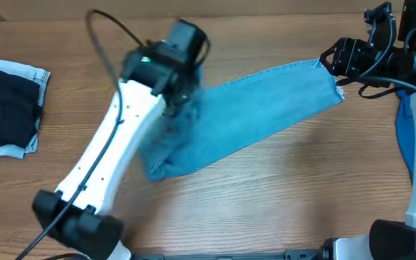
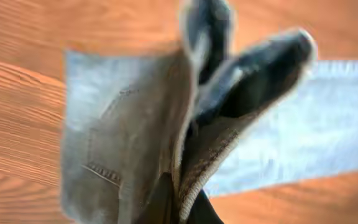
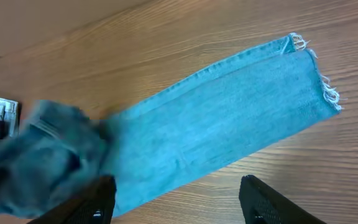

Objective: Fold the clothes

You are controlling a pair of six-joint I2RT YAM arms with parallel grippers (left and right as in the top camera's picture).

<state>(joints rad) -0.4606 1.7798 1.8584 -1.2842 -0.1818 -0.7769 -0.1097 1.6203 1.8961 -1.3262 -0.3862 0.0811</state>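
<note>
I should next use my left gripper to carry the waist end of the jeans, which hangs lifted, toward the frayed hem (image 3: 325,87), down onto the legs.
Light-blue jeans (image 1: 266,108) lie slantwise across the table, their frayed hem (image 3: 325,87) at the far right. My left gripper (image 1: 176,101) is shut on the bunched waist end and holds it lifted off the wood. In the left wrist view, which is blurred, the waistband (image 2: 194,177) is pinched between the jaws (image 2: 182,208), and the denim hangs in front of the camera. My right gripper (image 1: 332,61) hovers open above the hem end. Its fingers (image 3: 95,202) stand wide apart over bare wood and the jeans' edge, with nothing between them.
A folded pile with a dark navy piece (image 1: 4,108) on top sits at the left edge of the table. A strip of brighter blue cloth (image 1: 404,133) shows at the right edge, behind the right arm. Bare wood lies in front of the jeans.
</note>
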